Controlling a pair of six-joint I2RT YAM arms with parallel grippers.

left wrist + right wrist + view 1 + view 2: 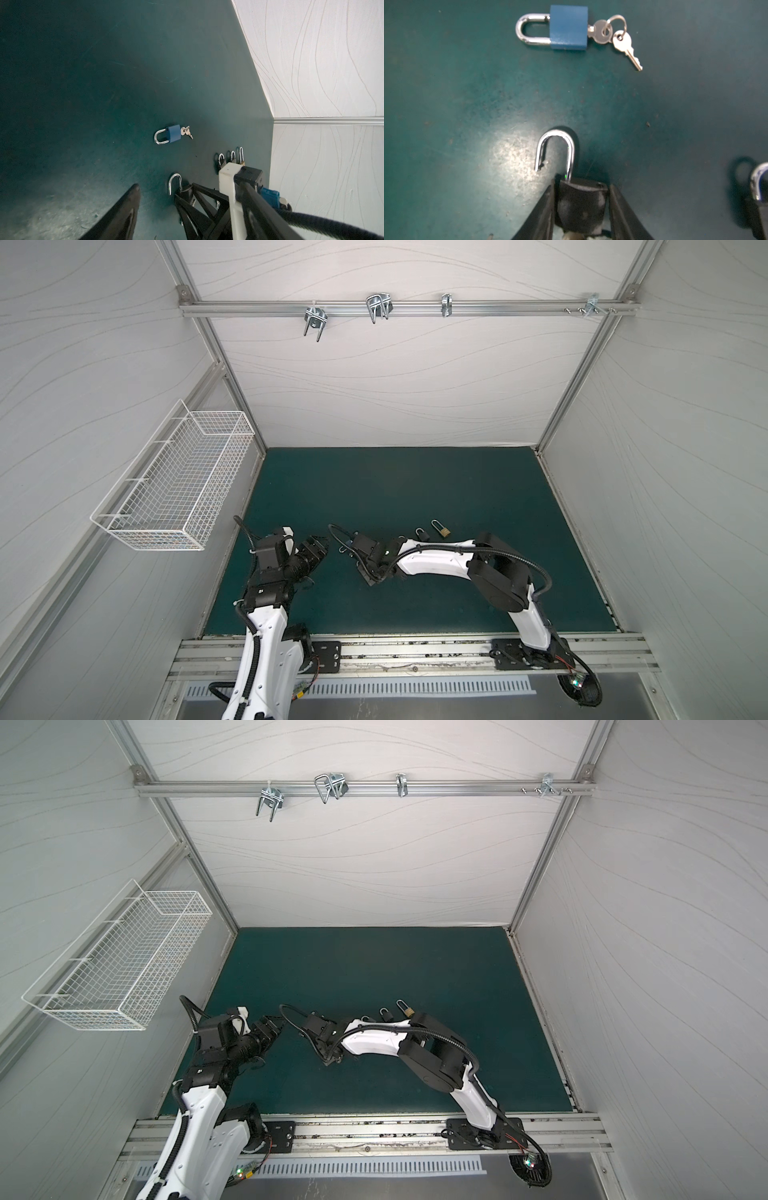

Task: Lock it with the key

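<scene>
I will bring my left gripper's open fingers toward the padlock and close on the shackle's bend (pixel 342 549) (pixel 175 175), as the shackle across from them sticks out bare past the right gripper's fingers.
A black padlock (pixel 581 205) lies on the green mat with its silver shackle (pixel 556 149) swung open. My right gripper (pixel 581 185) is shut on the padlock's body, one finger against each side. A pale key head (pixel 572 235) shows at the body's keyhole end, and a key (pixel 193 202) glints through the finger lattice in the left wrist view. My left gripper (pixel 322 545) hovers open and empty to the left of that padlock, pointing at it; both of its fingers (pixel 128 207) show in its wrist view.
A blue padlock (pixel 568 27) with closed shackle and two ringed keys (pixel 612 35) lies just beyond the black one. A small dark padlock (pixel 422 534) and a brass one (pixel 442 529) stand behind the right arm (pixel 432 560). A wire basket (pixel 174 481) hangs on the left wall.
</scene>
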